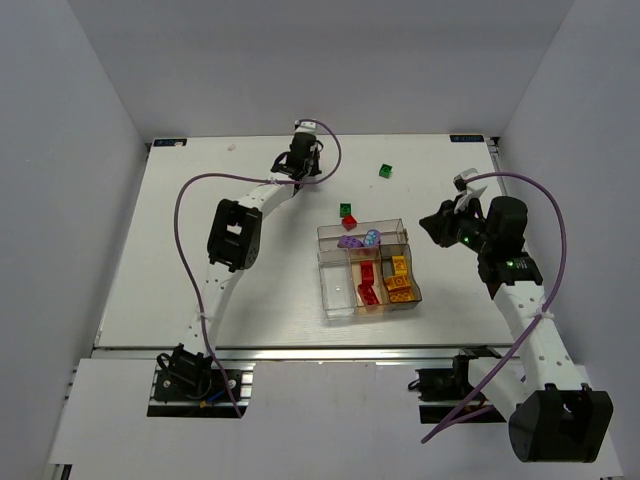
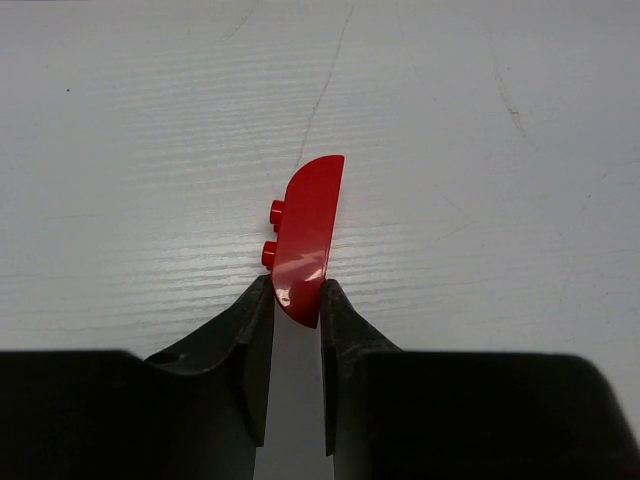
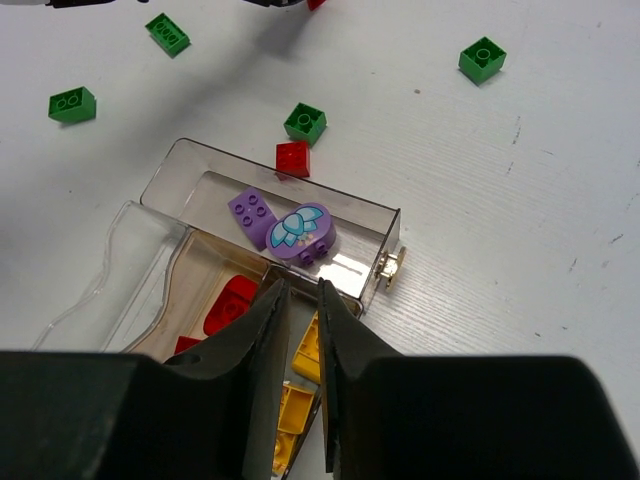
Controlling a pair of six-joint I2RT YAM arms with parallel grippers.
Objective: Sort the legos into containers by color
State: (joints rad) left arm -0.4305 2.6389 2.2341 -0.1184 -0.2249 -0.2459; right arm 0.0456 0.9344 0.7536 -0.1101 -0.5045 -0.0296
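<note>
My left gripper lifts, swings back toward the tray (image 1: 330, 232) and releases the curved lego over the tray's section with red bricks next, since that lego is red.
My left gripper (image 1: 297, 170) is at the back of the table, shut on the lower tip of a red curved lego (image 2: 305, 235) that stands on edge between its fingers (image 2: 260, 320). My right gripper (image 3: 302, 288) hovers right of the tray (image 1: 330, 232), jaws nearly together and empty. The smoky wide compartment (image 3: 370, 215) holds lilac pieces (image 3: 285, 225). Red bricks (image 1: 368, 280) and yellow bricks (image 1: 400, 278) lie in narrow compartments. Loose on the table: green bricks (image 3: 305, 122) (image 3: 482, 59) (image 3: 72, 104) and a red brick (image 3: 292, 158).
Another green brick (image 3: 168, 33) lies near the left gripper. The tray's clear left compartment (image 1: 337, 288) has nothing in it. A purple cable (image 1: 180, 220) loops beside the left arm, another (image 1: 560, 230) by the right arm. Grey walls enclose the table.
</note>
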